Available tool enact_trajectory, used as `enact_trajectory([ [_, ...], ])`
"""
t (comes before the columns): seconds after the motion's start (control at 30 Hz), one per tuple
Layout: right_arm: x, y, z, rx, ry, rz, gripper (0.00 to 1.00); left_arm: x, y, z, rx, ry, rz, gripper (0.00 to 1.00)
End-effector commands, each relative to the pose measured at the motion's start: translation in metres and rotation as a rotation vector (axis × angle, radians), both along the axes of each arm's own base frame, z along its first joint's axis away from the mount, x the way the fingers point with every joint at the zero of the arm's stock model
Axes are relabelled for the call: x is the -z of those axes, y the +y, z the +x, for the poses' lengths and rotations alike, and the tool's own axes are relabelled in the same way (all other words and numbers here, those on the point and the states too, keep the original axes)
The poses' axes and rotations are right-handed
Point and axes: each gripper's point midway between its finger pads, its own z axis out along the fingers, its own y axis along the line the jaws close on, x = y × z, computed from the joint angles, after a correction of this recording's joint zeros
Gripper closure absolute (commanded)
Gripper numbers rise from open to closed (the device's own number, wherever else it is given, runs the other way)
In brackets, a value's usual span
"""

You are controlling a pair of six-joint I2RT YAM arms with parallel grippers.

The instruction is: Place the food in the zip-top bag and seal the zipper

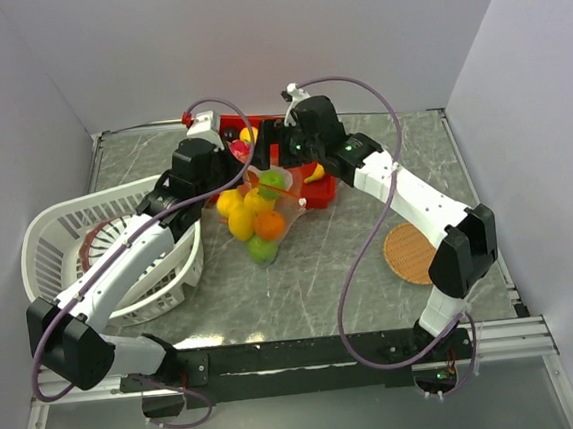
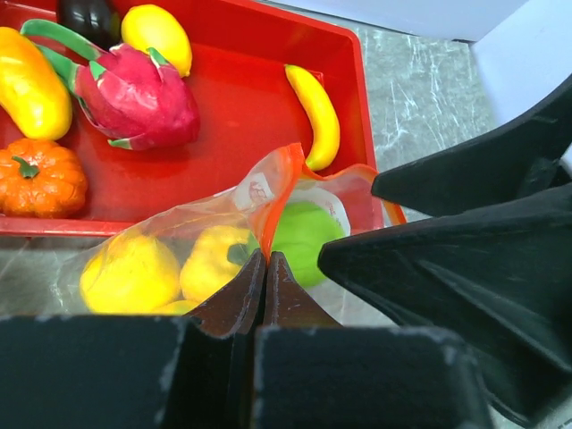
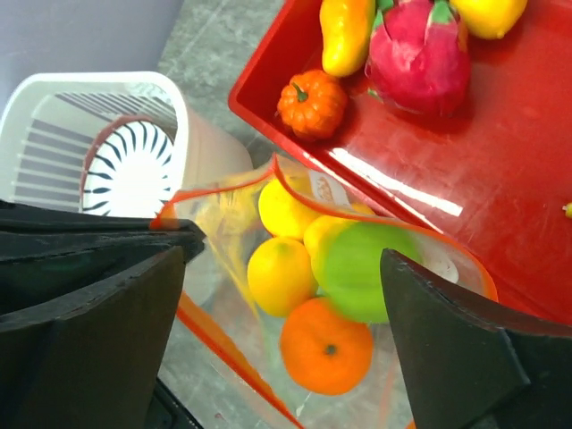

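Observation:
Next, my right gripper will move away from the bag (image 1: 262, 222) and down onto the banana's middle (image 1: 315, 173), as the banana lies below it, to its right in the top view.
The clear zip-top bag (image 1: 262, 222) lies in front of the red tray and holds lemons (image 3: 279, 273), a green lime (image 3: 366, 268) and an orange (image 3: 326, 344). Its mouth stands open, and the reddish-orange zipper (image 2: 279, 183) curves around the opening. My left gripper (image 2: 265, 257) is shut on the zipper strip at the bag's left rim and holds it up. My right gripper (image 3: 281, 313) is wide open and empty, right over the open mouth, with its fingers (image 2: 447, 232) on either side of the fruit. In the top view the two grippers (image 1: 235, 179) (image 1: 279, 157) meet at the bag's far end.
The red tray (image 2: 241, 107) behind the bag holds a dragon fruit (image 2: 134, 94), a small pumpkin (image 2: 40, 179), a banana (image 2: 317, 112) and yellow pieces. A white slatted basket (image 1: 68, 244) stands at the left. A round woven mat (image 1: 410, 252) lies at the right.

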Motion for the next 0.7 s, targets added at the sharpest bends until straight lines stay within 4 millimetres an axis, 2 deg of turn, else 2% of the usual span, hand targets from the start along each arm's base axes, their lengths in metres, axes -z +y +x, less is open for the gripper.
enact_trajectory([
  [0.0,-0.056,-0.001,0.001,-0.001,-0.115,0.061,0.01,-0.038,-0.002,-0.001,0.005,-0.096,-0.087,0.99],
  [0.1,-0.073,-0.017,0.004,0.057,-0.16,0.048,0.01,-0.037,0.003,0.001,-0.024,-0.093,-0.081,0.99],
  [0.2,-0.082,-0.046,0.017,0.181,-0.182,0.011,0.03,-0.033,0.014,0.003,-0.089,-0.078,-0.069,0.99],
  [0.23,-0.079,-0.065,0.029,0.251,-0.182,-0.011,0.05,-0.031,0.018,0.002,-0.106,-0.068,-0.065,0.99],
  [0.3,-0.075,-0.083,0.042,0.311,-0.17,-0.031,0.14,-0.032,0.023,0.002,-0.127,-0.067,-0.075,0.99],
  [0.37,-0.053,-0.107,0.063,0.391,-0.136,-0.096,0.14,-0.031,0.026,0.001,-0.134,-0.067,-0.077,0.99],
  [0.4,-0.052,-0.112,0.072,0.408,-0.137,-0.114,0.16,-0.033,0.027,-0.001,-0.131,-0.07,-0.083,0.99],
  [0.43,-0.022,-0.125,0.088,0.441,-0.073,-0.174,0.2,-0.033,0.027,-0.002,-0.126,-0.071,-0.084,0.99],
  [0.47,-0.021,-0.129,0.097,0.462,-0.068,-0.184,0.23,-0.037,0.027,-0.003,-0.122,-0.079,-0.091,0.99],
  [0.5,0.006,-0.133,0.109,0.473,-0.019,-0.228,0.26,-0.039,0.025,-0.004,-0.11,-0.081,-0.096,0.99],
  [0.53,0.015,-0.138,0.116,0.484,-0.004,-0.248,0.28,-0.04,0.024,-0.005,-0.104,-0.085,-0.1,0.99],
  [0.57,0.015,-0.146,0.127,0.513,-0.012,-0.261,0.32,-0.044,0.023,-0.006,-0.094,-0.094,-0.107,0.99],
  [0.6,0.038,-0.146,0.137,0.508,0.015,-0.306,0.33,-0.046,0.021,-0.008,-0.082,-0.096,-0.113,0.99],
  [0.63,0.045,-0.148,0.143,0.514,0.017,-0.327,0.34,-0.046,0.021,-0.008,-0.08,-0.096,-0.112,0.99],
  [0.67,0.035,-0.149,0.154,0.531,-0.012,-0.331,0.34,-0.046,0.021,-0.009,-0.075,-0.099,-0.113,0.99],
])
